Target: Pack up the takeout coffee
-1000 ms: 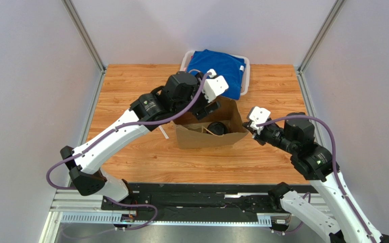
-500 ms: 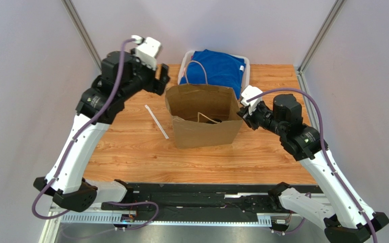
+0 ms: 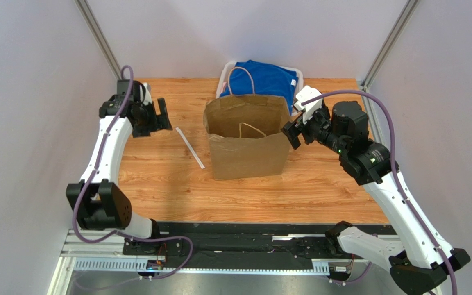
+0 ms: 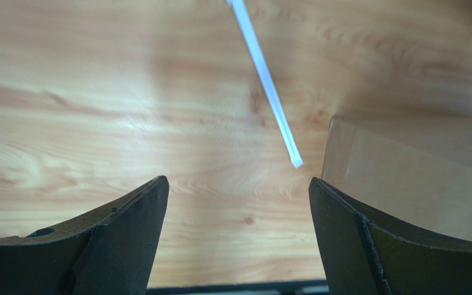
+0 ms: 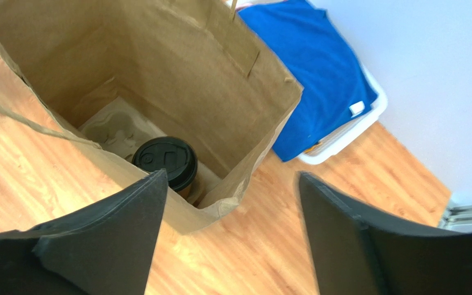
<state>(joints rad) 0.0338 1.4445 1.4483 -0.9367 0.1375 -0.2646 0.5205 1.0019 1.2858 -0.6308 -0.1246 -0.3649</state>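
The white wrapped straw is outside the bag (image 3: 244,144), so I will move my left gripper to the right in the top view and down onto the straw near its middle (image 3: 191,148).
The takeout coffee (image 5: 166,160), a brown cup with a black lid, stands in a grey pulp carrier (image 5: 110,126) at the bottom of the tall brown paper bag (image 3: 244,144). From the top view the cup is hidden by the bag's walls. My right gripper (image 5: 231,179) hangs open just above the bag's right rim (image 5: 263,144), with nothing between its fingers; in the top view the right gripper (image 3: 292,132) is beside the bag's upper right corner. My left gripper (image 3: 160,115) is open and empty, far left of the bag; its wrist view shows the left gripper (image 4: 237,184) over bare wood.
A white wrapped straw (image 3: 190,147) lies on the wood left of the bag; the straw (image 4: 266,80) also shows in the left wrist view beside the bag's side (image 4: 417,178). A white bin with blue cloth (image 3: 264,80) sits behind the bag. Grey walls enclose the table.
My left arm came away from over the bag and swung to the table's left side. My right gripper opened and rose beside the bag's rim. The bag now stands upright and open.
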